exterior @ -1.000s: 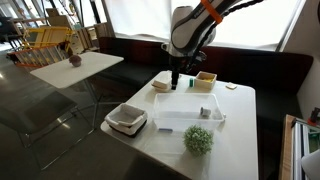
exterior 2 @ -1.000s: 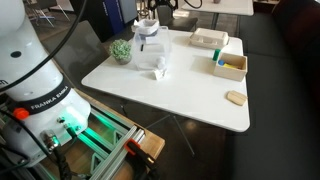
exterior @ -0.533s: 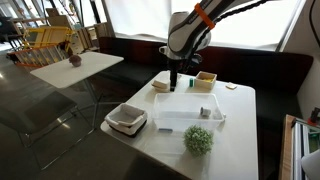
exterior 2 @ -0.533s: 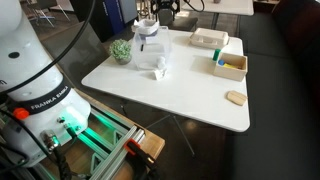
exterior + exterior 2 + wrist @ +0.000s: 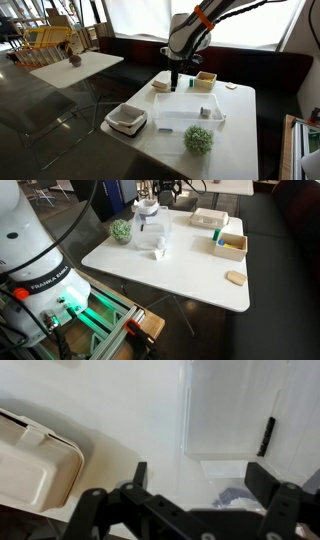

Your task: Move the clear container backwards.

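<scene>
The container's thin clear side (image 5: 177,98) (image 5: 185,450) lies below, between the open fingers, so the robot's gripper will next lower astride it and close on it from both sides.
The clear container (image 5: 189,119) is a shallow see-through bin with a whitish rim, in the middle of the white table (image 5: 235,125). It also shows in an exterior view (image 5: 152,235) and in the wrist view (image 5: 235,410). A small grey-blue item (image 5: 235,495) and a dark strip (image 5: 266,437) lie inside it. My gripper (image 5: 175,86) hangs over the container's far end. In the wrist view the gripper (image 5: 200,485) is open, with one finger outside the container's wall and one over its inside. It holds nothing.
A dark squarish basket (image 5: 127,120) with a white liner stands beside the container. A green leafy ball (image 5: 199,139) is at the front. A small tan box (image 5: 205,79) and a tan block (image 5: 161,86) are behind. A dark bench runs along the window.
The arm and gripper have moved a little lower and nearer to the container's far end.
</scene>
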